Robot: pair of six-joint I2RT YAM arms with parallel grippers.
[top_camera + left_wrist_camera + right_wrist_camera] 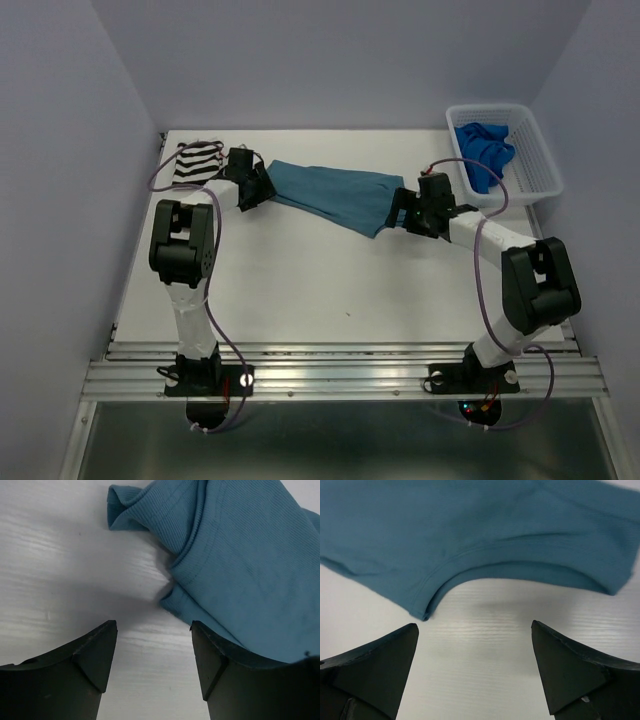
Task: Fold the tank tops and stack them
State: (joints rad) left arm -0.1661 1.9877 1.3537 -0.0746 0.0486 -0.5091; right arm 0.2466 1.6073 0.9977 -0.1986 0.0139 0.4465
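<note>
The right gripper comes down and to the left in the top view onto the teal tank top's near corner (375, 234) (423, 614) next, since bare table lies between its fingers.
A teal tank top (335, 195) lies spread across the middle back of the table. My left gripper (256, 193) stands open at its left end. In the left wrist view the left gripper (152, 630) has only bare table between its fingers, and the teal top (240, 555) lies just ahead and to the right, beside the right fingertip (200, 635). My right gripper (399, 211) is open at the top's right end. Its wrist view shows the right gripper (475, 627) just short of the teal hem (470, 525). A striped tank top (197, 162) lies folded at the far left. A royal blue tank top (485, 150) sits in the basket.
The white lattice basket (538, 150) stands at the back right corner of the table. White walls close in the back and both sides. The arm bases are bolted to a metal rail (340, 375) at the near edge.
</note>
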